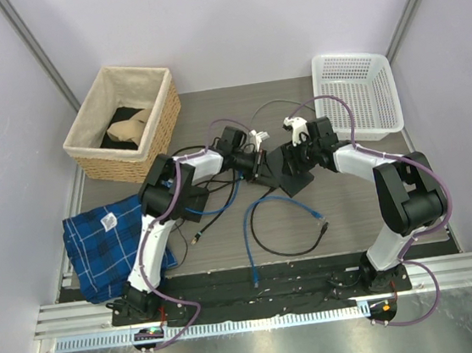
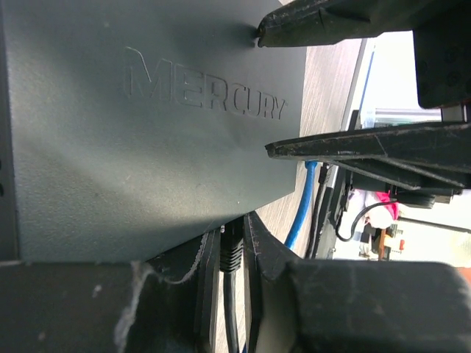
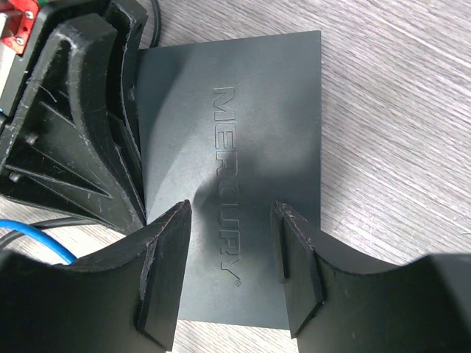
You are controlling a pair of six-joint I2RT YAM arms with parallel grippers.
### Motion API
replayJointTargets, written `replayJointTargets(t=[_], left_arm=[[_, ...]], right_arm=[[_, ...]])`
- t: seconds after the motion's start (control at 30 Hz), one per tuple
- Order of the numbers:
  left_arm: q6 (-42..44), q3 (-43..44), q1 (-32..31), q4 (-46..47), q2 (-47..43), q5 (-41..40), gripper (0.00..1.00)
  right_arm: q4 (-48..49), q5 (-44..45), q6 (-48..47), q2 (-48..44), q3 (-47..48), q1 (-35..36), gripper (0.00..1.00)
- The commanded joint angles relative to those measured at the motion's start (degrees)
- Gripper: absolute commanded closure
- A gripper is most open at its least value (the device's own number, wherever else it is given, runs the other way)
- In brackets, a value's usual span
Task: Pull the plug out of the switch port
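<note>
I should move my left gripper off the switch port's edge before lifting toward the wicker basket (image 1: 125, 121).
The switch port (image 1: 286, 171) is a flat black box marked MERCURY at the table's middle; it fills the left wrist view (image 2: 147, 147) and the right wrist view (image 3: 243, 110). My left gripper (image 1: 254, 164) is at its left side, shut on a black plug (image 2: 232, 254) whose tip meets the box's edge; the socket itself is hidden. In the left wrist view the gripper (image 2: 232, 234) pinches the plug's ribbed boot. My right gripper (image 1: 300, 154) is open, its fingers spread over the box's top (image 3: 229, 220).
A wicker basket (image 1: 123, 121) stands back left, a white plastic basket (image 1: 359, 94) back right. A blue plaid cloth (image 1: 107, 242) lies at the left. A loose blue cable (image 1: 254, 225) and black cable (image 1: 286, 243) lie in front of the switch.
</note>
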Motion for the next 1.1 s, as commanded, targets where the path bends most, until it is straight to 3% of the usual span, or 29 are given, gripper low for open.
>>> replayJointTargets(t=[0.0,0.27,0.47,0.53,0.63,0.87,0.93,1.07], left_arm=[[3.4,-7.1,-1.0,0.7,0.4,-6.1,1.00],[5.7,0.8,-0.3,-3.0,3.2,-6.1,1.00],[8.6,-5.3,-0.7,-3.4,1.6,-5.3,1.00],[13.1,-6.6,-0.3,-5.6,-0.1,-5.9,1.00],[17.3,-3.4,1.7,-16.1,-1.5,-5.1,1.00],[44.6,12.5,7.7,-55.6,-2.5,-4.3,1.00],[47.0,17.7,10.1,-59.2,-1.9,-5.2,1.00],[46.9,37.7,13.7,-64.3,0.6,-10.2,1.00]], right_arm=[[-8.5,1.4,0.1,3.2,-3.4,0.3,0.45],[-8.5,1.4,0.1,3.5,-3.4,0.4,0.44],[-8.4,1.7,-0.2,3.0,-3.5,0.5,0.45],[-8.3,1.8,-0.1,2.8,-3.7,0.4,0.45],[-8.2,1.4,0.3,3.0,-3.4,0.5,0.44],[-6.2,1.8,-1.2,3.1,-1.2,0.4,0.43],[-6.1,2.3,-1.3,1.9,-0.5,0.2,0.43],[-5.2,1.4,1.0,-1.1,0.1,-0.6,0.43]])
